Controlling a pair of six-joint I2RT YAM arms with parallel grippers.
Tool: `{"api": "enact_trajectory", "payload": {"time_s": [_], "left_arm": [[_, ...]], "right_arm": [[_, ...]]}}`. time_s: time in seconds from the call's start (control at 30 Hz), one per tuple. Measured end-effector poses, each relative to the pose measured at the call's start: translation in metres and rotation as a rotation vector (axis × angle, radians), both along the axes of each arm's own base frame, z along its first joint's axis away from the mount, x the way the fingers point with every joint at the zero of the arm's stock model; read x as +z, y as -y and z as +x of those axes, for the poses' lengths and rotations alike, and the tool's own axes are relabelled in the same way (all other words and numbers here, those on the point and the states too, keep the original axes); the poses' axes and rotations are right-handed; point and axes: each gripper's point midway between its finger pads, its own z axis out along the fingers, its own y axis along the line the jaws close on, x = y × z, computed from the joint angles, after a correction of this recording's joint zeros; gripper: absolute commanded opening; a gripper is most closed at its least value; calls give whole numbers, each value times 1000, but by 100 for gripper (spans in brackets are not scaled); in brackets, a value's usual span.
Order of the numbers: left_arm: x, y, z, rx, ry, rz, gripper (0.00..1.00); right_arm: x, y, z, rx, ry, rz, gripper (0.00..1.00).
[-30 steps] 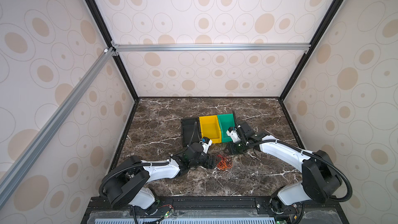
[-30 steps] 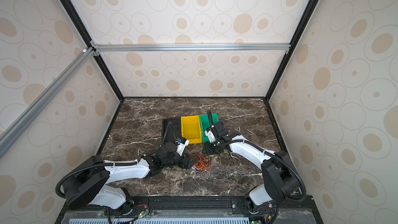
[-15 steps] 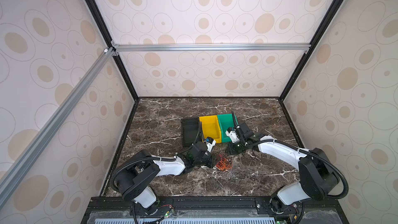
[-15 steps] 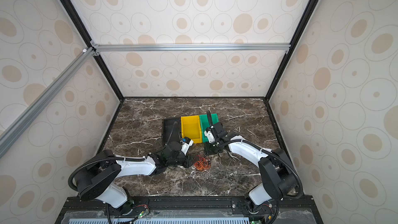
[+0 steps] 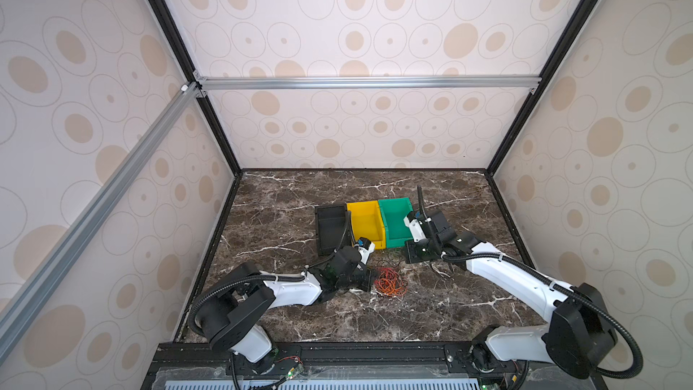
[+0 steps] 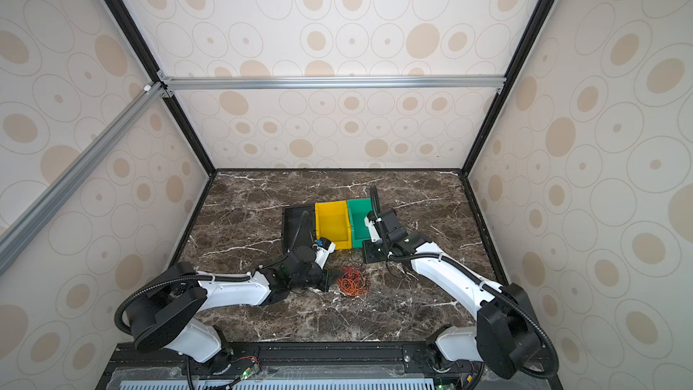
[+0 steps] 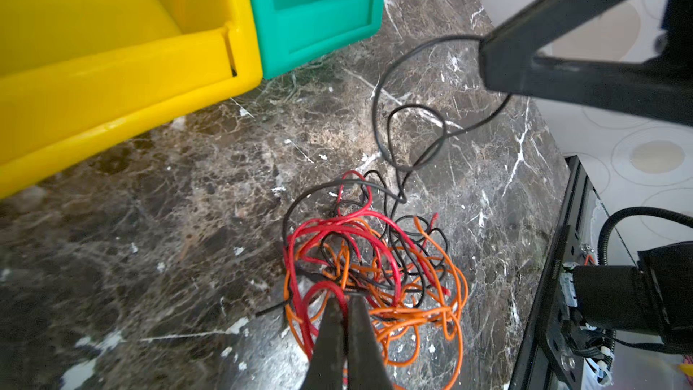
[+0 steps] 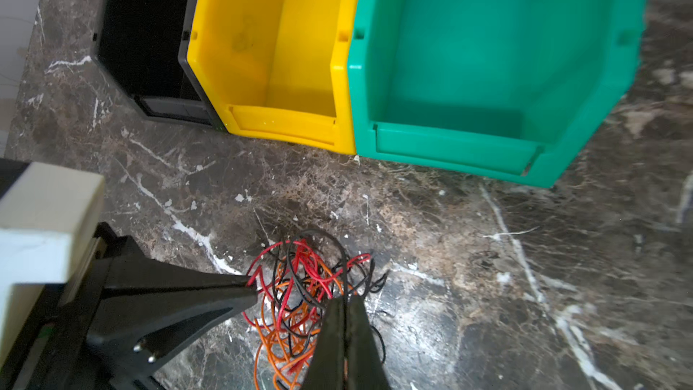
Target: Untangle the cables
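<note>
My left gripper is going to pull the red loop next to the bare marble before the black bin (image 7: 144, 296), beside my gripper and away from the tangle (image 7: 375, 272), and release it.
The cables (image 5: 390, 282) (image 6: 352, 280) lie in one orange, red and black tangle on the marble, in front of the bins. In the left wrist view my left gripper (image 7: 347, 296) is shut at the tangle's (image 7: 375, 272) edge, with a red loop pinched between its tips. The right wrist view shows my right gripper (image 8: 345, 301) shut on a black strand at the other side of the tangle (image 8: 303, 294). That black strand (image 7: 378, 106) runs in a loose loop from the right fingertips (image 7: 487, 58) down to the pile. In both top views the left gripper (image 5: 369, 280) touches the pile and the right gripper (image 5: 409, 256) stands just behind it.
A black bin (image 5: 323, 230), a yellow bin (image 5: 362, 205) and a green bin (image 5: 393, 202) stand side by side just behind the tangle, all without cables in them. Enclosure walls ring the marble table (image 5: 450, 313). The two arms converge at the middle.
Both grippers have closed. The left gripper moved in a little toward the tangle and shut on a red loop; the right one shut first, on the black strand.
</note>
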Motion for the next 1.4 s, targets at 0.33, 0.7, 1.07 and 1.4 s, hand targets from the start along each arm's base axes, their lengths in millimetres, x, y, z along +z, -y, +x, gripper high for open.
{"api": "enact_trajectory", "payload": {"time_s": [0.33,0.7,1.07,1.4], "left_arm": [[11,-18,6,64,42,6,0],[11,-46,15,146,42,31,0],[6,-99,18,297,22,68,0],[2,-141,21,432,-5,107,0]], "right_arm": [[30,33,9,-139,121,3,0],[42,49,16,-238,103,128,0],[37,93,18,-396,95,60,0],[25,159,5,-632,80,-213,0]]}}
